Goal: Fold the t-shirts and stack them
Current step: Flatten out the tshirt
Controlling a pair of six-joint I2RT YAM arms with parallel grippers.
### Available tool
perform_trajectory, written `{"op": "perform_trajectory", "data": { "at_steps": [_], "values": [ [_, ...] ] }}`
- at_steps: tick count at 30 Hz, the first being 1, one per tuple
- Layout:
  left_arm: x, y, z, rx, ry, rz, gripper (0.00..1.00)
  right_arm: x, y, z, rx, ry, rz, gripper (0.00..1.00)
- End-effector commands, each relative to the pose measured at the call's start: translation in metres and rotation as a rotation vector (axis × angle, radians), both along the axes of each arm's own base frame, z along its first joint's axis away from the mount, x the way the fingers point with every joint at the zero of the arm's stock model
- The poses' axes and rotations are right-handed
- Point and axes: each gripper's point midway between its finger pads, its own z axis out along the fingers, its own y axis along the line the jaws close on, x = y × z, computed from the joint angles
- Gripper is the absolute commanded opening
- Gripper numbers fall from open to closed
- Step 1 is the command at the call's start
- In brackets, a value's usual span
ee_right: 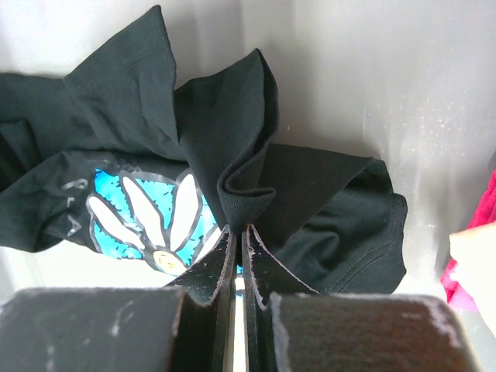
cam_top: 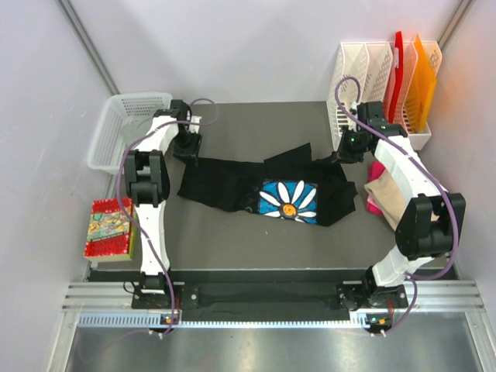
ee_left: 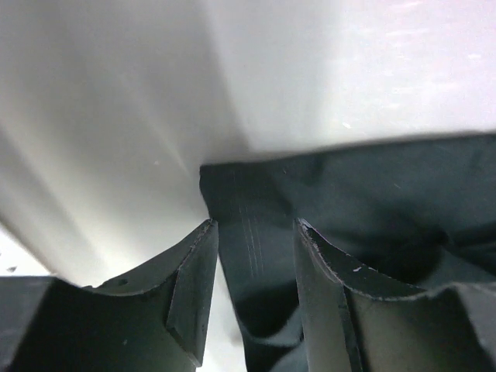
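My left gripper is low at the far corner of the black t-shirt, and it should stay low there and close.
The black t-shirt (cam_top: 225, 186) lies crumpled across the middle of the table, with its white-blue daisy print (cam_top: 288, 201) facing up. My left gripper (cam_top: 188, 151) is at the shirt's far left corner. In the left wrist view its jaws (ee_left: 254, 225) stand apart with a strip of the black cloth (ee_left: 372, 194) between them. My right gripper (cam_top: 346, 151) is at the shirt's far right end. In the right wrist view it (ee_right: 239, 229) is shut on a bunched fold of the black shirt (ee_right: 132, 101), beside the daisy (ee_right: 147, 217). A tan shirt (cam_top: 385, 198) and a pink one (cam_top: 375, 172) lie at the right, partly under my right arm.
A white mesh basket (cam_top: 124, 128) stands at the back left. A red patterned packet (cam_top: 110, 227) lies at the left edge. White file racks (cam_top: 372, 74) with red and orange folders (cam_top: 422, 77) stand at the back right. Walls close in the back and sides.
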Motion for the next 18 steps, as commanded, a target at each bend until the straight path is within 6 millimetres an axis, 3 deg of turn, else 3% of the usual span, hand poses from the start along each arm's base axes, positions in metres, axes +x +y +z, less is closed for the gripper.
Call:
{"op": "perform_trajectory", "data": {
  "at_steps": [1,10,11,12,15,18],
  "values": [
    [0.015,0.004,-0.006,0.016,-0.034,0.019,0.49,0.001,0.0,0.025,0.006,-0.083,0.014,0.0],
    [0.018,0.003,-0.022,0.013,-0.018,0.007,0.46,-0.002,0.001,0.027,0.012,-0.084,0.019,0.0],
    [0.017,0.001,-0.023,0.005,-0.014,0.006,0.42,0.0,0.001,0.029,0.014,-0.088,0.02,0.0],
    [0.018,0.0,-0.022,-0.001,-0.019,0.001,0.26,0.001,0.001,0.031,0.016,-0.092,0.021,0.0],
    [0.021,-0.007,-0.016,-0.037,-0.031,-0.002,0.0,0.005,0.003,0.037,0.022,-0.107,0.022,0.0],
    [0.024,-0.017,0.005,-0.092,-0.057,-0.011,0.0,0.01,0.004,0.046,0.028,-0.124,0.024,0.0]
  ]
}}
